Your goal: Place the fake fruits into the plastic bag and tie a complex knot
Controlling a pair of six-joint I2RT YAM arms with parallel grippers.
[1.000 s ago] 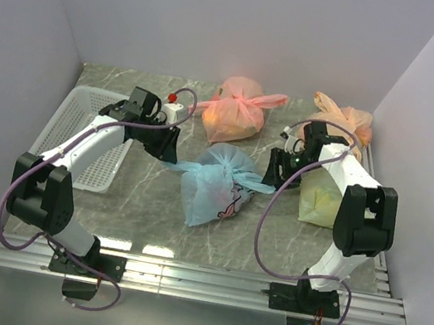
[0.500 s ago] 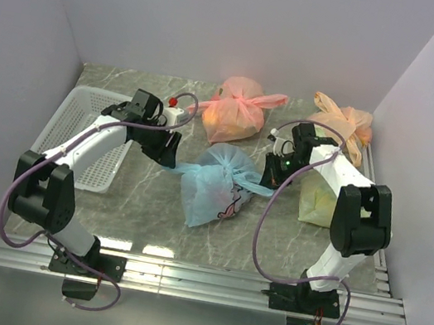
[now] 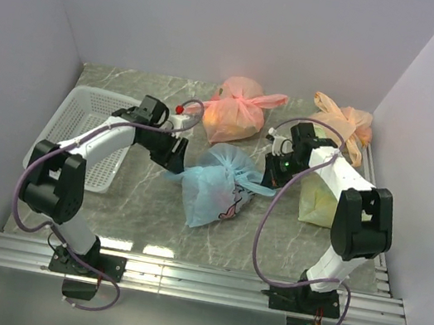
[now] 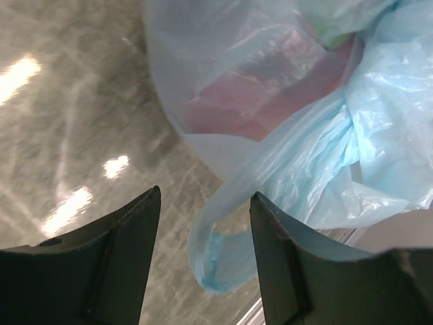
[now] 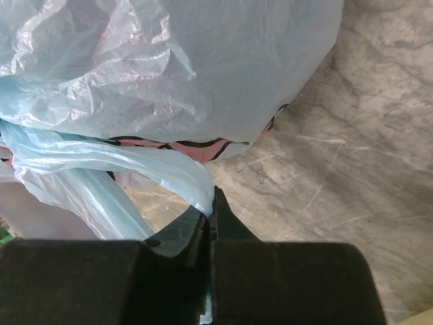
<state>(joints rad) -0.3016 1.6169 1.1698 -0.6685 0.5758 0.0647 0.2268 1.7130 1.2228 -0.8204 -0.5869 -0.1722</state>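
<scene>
The bag's looped handle end (image 3: 172, 177) (image 4: 211, 267) hangs loose and unclamped just below my left gripper's open fingers, which will next lower, ease back and close on it.
The light blue plastic bag (image 3: 214, 189) with a pink-and-dark print lies mid-table, its top gathered into a knot (image 3: 232, 163). A reddish fruit (image 4: 252, 108) and something green show through the bag wall (image 4: 203, 54). My left gripper (image 3: 175, 161) sits at the bag's left side, open (image 4: 203, 203). The left handle end (image 4: 218, 261) loops loosely between its fingers, unclamped. My right gripper (image 3: 274, 177) is at the bag's right side, shut (image 5: 212, 198) on the right handle end (image 5: 142, 164) below the bag's printed belly (image 5: 216, 74).
A white mesh basket (image 3: 82, 118) stands at the left. Two tied pink-orange bags (image 3: 234, 113) (image 3: 344, 119) lie at the back. A yellow-green bag (image 3: 319, 202) sits partly beneath the right arm. Walls close in on both sides.
The left gripper has slid right to the bag's left handle end and opened wider. The right gripper has closed on the right handle end.
</scene>
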